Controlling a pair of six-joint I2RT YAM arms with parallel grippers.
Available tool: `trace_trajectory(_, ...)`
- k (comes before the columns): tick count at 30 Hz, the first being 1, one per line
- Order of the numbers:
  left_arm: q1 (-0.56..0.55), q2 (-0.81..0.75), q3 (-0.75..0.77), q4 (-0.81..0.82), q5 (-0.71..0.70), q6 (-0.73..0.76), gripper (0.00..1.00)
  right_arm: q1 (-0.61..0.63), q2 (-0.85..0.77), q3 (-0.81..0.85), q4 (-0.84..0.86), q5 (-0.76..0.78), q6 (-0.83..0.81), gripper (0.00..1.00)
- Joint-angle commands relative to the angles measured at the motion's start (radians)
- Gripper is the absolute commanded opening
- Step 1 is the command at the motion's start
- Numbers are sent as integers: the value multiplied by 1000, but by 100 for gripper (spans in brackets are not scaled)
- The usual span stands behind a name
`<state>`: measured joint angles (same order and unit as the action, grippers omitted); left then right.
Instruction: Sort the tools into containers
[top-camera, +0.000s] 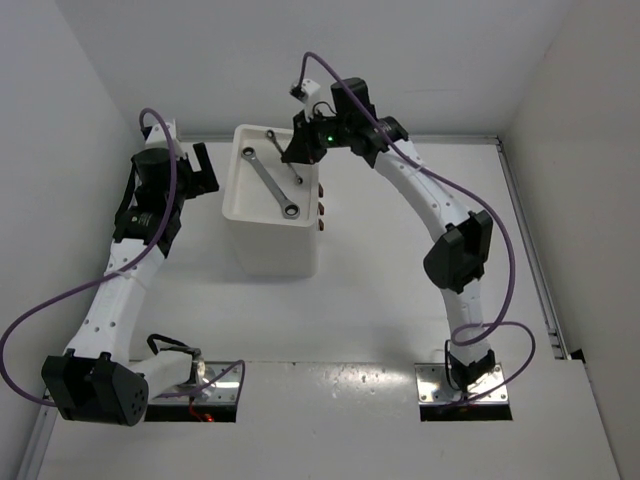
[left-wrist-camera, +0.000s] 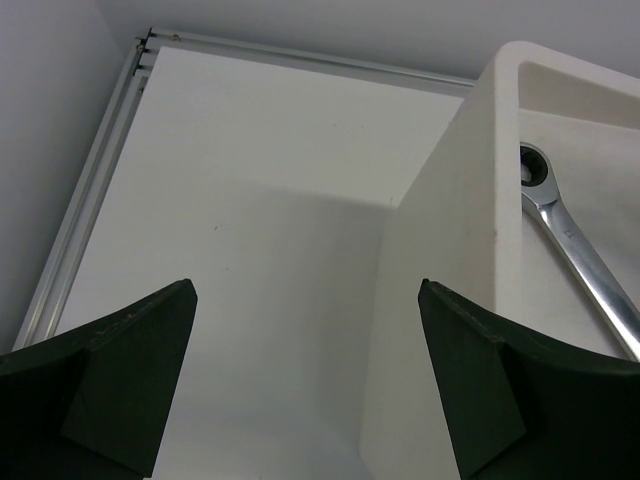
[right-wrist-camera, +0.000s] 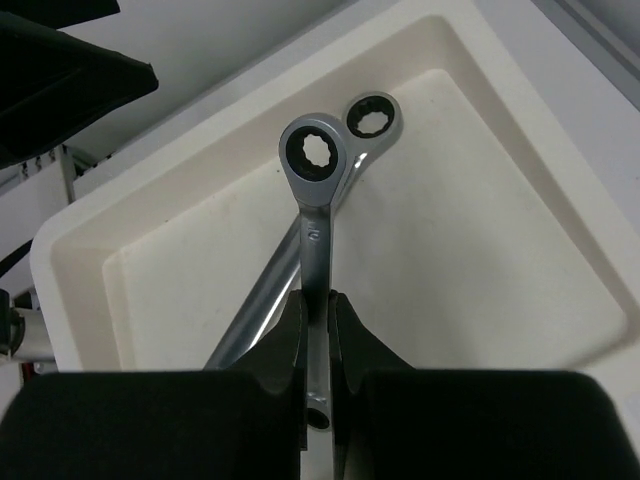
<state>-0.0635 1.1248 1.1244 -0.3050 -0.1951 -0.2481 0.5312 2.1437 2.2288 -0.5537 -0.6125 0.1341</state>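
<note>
The bare bottom of the tray beside the longer wrench is below, so my right gripper should next lower the shorter wrench onto that empty spot and let go of it.
The tall white box has a shallow tray top. The longer silver wrench lies flat in the tray. My right gripper is over the tray's far right side, shut on the shorter wrench. In the right wrist view the gripper clamps the shorter wrench's shaft just above the longer wrench. My left gripper is open and empty left of the box; its view shows the box wall and the longer wrench. The pliers and scissors are out of view.
Dark reddish-brown drawer knobs stick out of the box's right face. White walls enclose the table on the left, back and right, with a metal rail along the right side. The left arm's elbow is close to the left wall.
</note>
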Motion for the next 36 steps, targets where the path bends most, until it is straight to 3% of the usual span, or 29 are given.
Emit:
trace_trajectory(1, 11, -5, -2, 33, -1, -2, 99, 26, 7, 66, 24, 46, -59, 0)
trace_trajectory(9, 11, -5, -2, 33, -1, -2, 99, 36, 56, 39, -5, 123, -48, 0)
trace_trajectory(19, 11, 13, -2, 33, -1, -2, 99, 27, 80, 9, 35, 197, 77, 0)
trace_trajectory(27, 11, 13, -2, 33, 8, -2, 99, 27, 53, -37, 64, 126, 168, 52)
trace_trajectory(30, 11, 13, 8, 33, 8, 16, 99, 27, 13, -37, 89, 85, 203, 61)
trace_trajectory(36, 11, 33, 73, 1, 7, 76, 99, -17, -111, 2, 101, 105, 179, 67)
